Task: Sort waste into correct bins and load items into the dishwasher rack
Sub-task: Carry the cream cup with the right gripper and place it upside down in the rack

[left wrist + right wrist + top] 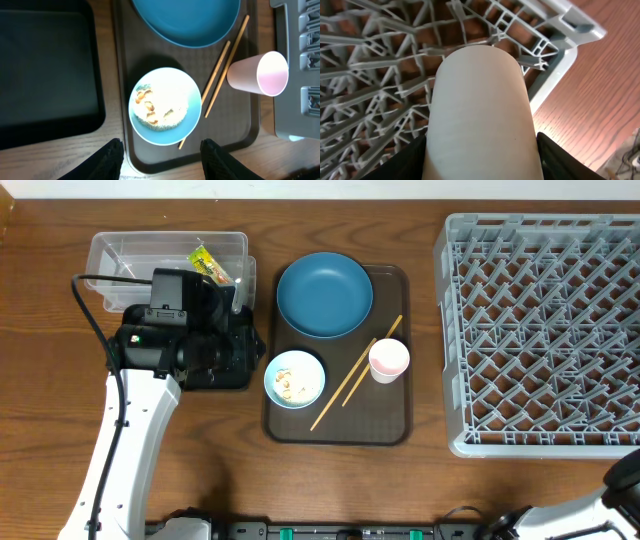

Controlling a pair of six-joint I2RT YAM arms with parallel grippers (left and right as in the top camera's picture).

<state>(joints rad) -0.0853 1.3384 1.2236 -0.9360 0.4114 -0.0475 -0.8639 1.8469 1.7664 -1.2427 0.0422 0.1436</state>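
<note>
The white cup [480, 100] needs to go down next with my right gripper from above the rack's corner, shifting from the rack's edge bar onto its empty wires.
In the left wrist view my left gripper [162, 162] stands open and empty, above the near edge of the brown serving tray [245, 135]. Ahead of it is the light-blue bowl [165, 106] with white food bits. Wooden chopsticks [220, 75], an upright pink cup [260, 73] and the blue plate [185, 20] are further on. My right gripper [480, 160] is shut on a white cup [480, 100], held over a corner of the grey dishwasher rack [380, 75]. A yellow-green wrapper [207, 264] lies in the clear tub [120, 250].
The left arm [170, 345] hangs over the shallow black tray [45, 70], left of the serving tray [385, 425]. The rack [545, 330] fills the right side of the table. Only a bit of the right arm [628, 478] shows at the bottom right corner.
</note>
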